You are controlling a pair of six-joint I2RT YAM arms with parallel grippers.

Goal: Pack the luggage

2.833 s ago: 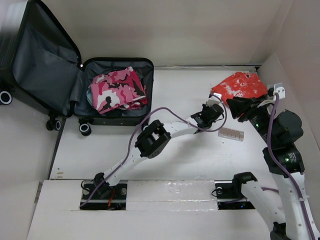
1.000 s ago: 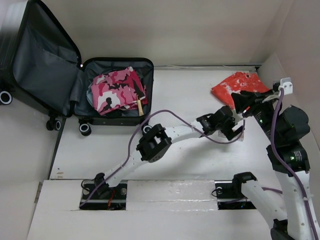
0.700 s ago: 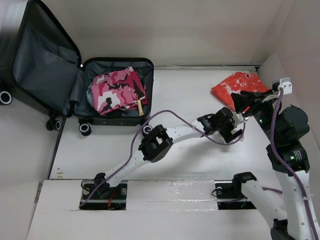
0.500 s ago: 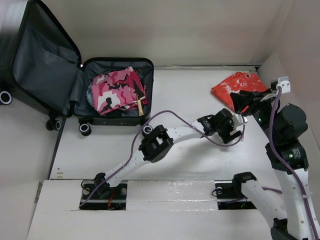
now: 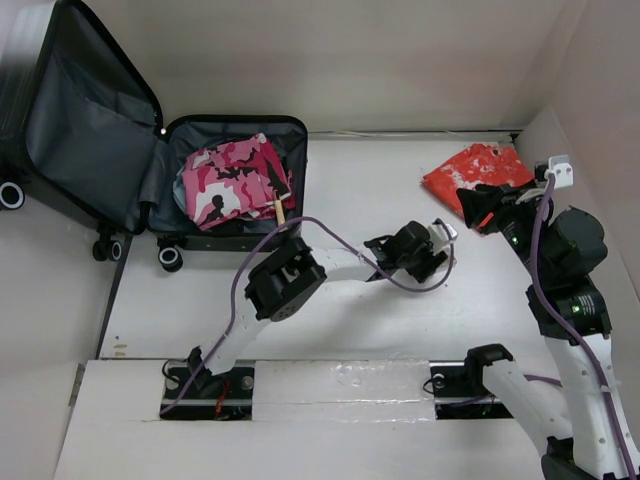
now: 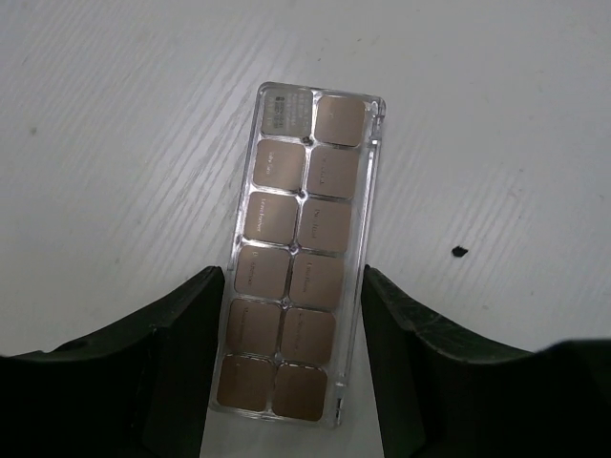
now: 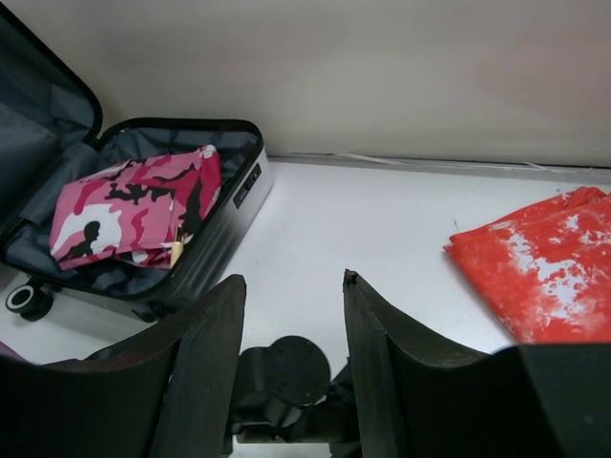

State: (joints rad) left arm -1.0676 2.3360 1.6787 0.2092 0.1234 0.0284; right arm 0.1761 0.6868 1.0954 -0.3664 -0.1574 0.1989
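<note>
My left gripper next lifts, swings over the pink garment [image 5: 232, 180], to its left in the top view past the luggage's raised rim, and releases the case.
The luggage [image 5: 236, 122] lies open at the far left, lid [image 5: 85, 120] raised, dark grey lining showing. A folded pink camouflage garment [image 5: 232, 180] lies in its base half, also seen in the right wrist view [image 7: 134, 205]. My left gripper [image 5: 430, 245] is shut on a clear flat palette case of brown squares [image 6: 301, 248], its fingers against both long sides, over the white table at mid-right. My right gripper [image 5: 478, 208] is open and empty, raised near an orange-red cloth [image 5: 480, 170] that lies at the far right [image 7: 544, 258].
A small wooden piece [image 5: 280, 212] rests at the near right edge of the pink garment. The luggage's caster wheels [image 5: 170, 258] stand on the table's left edge. White walls close the back and the right side.
My left gripper reached right to the palette case, closed on it, and has now drawn back to the left with it. My right gripper has stayed raised near the orange-red cloth.
</note>
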